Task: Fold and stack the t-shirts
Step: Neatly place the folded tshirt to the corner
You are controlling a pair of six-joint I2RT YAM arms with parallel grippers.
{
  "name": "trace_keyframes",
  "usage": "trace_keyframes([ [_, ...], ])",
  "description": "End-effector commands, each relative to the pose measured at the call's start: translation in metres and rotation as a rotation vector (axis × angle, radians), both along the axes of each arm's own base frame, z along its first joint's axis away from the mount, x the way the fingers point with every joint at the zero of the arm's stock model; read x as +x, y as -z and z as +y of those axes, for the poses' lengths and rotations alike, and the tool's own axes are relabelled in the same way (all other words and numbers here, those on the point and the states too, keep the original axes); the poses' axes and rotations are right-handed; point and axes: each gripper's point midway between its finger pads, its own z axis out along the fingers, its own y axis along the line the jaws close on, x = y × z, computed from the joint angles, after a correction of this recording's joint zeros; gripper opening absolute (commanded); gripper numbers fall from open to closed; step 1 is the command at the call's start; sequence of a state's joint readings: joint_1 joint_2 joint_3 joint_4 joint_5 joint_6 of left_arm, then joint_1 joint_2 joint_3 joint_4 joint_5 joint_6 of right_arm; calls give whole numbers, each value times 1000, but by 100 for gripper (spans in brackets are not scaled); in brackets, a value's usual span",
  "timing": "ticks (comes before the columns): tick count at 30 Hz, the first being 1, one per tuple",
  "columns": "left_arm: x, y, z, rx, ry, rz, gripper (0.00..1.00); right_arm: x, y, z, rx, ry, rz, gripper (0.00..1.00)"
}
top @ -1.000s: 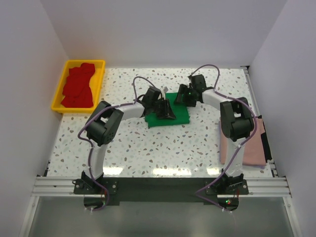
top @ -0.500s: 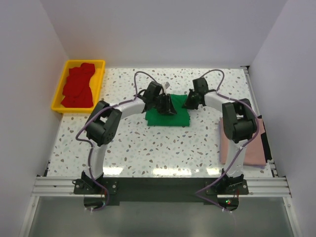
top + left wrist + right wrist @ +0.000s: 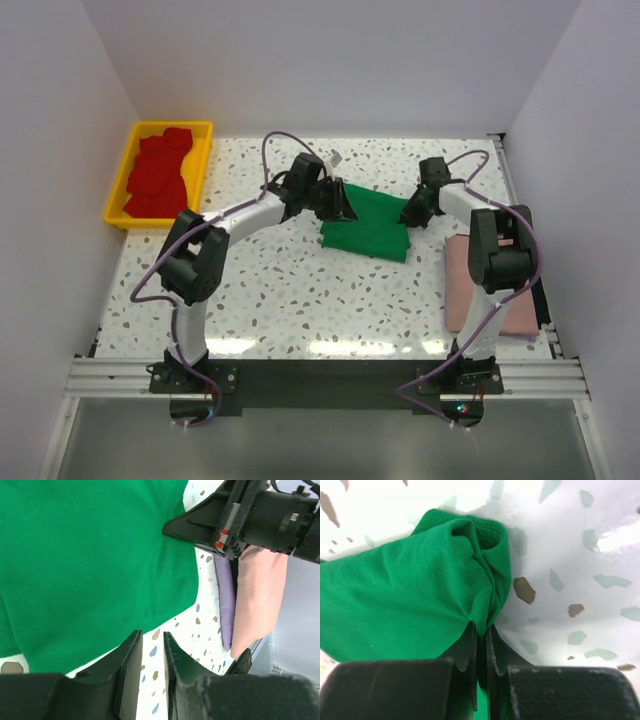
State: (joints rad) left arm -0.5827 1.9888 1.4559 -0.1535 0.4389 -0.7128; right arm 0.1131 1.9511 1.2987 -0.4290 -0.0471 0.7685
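Observation:
I will lift the green t-shirt onto the folded pink t-shirt and let it go. The pink t-shirt is back and to the right of my right gripper in the top view.
A bright green t-shirt (image 3: pixel 368 228) lies folded on the speckled table, right of centre. My right gripper (image 3: pixel 408 215) is at its right edge, shut on a bunched fold of the green cloth (image 3: pixel 410 595); the right gripper (image 3: pixel 481 627) has the fold pinched between its fingers. My left gripper (image 3: pixel 342 210) is at the shirt's far left corner. In the left wrist view the left gripper (image 3: pixel 152 632) stands narrowly open over bare table beside the green shirt (image 3: pixel 90 555), with nothing between its fingers. A dusty pink t-shirt (image 3: pixel 520 305) lies folded at the right edge. Red t-shirts (image 3: pixel 155 180) fill the tray.
The yellow plastic tray (image 3: pixel 170 125) sits at the back left corner of the table. White walls enclose the table on three sides. The right arm's links stand over the pink shirt (image 3: pixel 260 595). A purple cable runs beside it.
The right gripper shut on the green shirt's right edge and drew it to the right. The left gripper rose, staying by the shirt's left corner.

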Motion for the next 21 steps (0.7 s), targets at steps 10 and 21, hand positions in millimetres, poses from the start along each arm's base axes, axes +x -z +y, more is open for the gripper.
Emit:
trace_keyframes([
  [10, 1, -64, 7, -41, 25, -111, 28, -12, -84, -97, -467, 378, 149, 0],
  [21, -1, -76, 7, -52, 40, -119, 28, -33, -143, -144, -500, 588, 177, 0],
])
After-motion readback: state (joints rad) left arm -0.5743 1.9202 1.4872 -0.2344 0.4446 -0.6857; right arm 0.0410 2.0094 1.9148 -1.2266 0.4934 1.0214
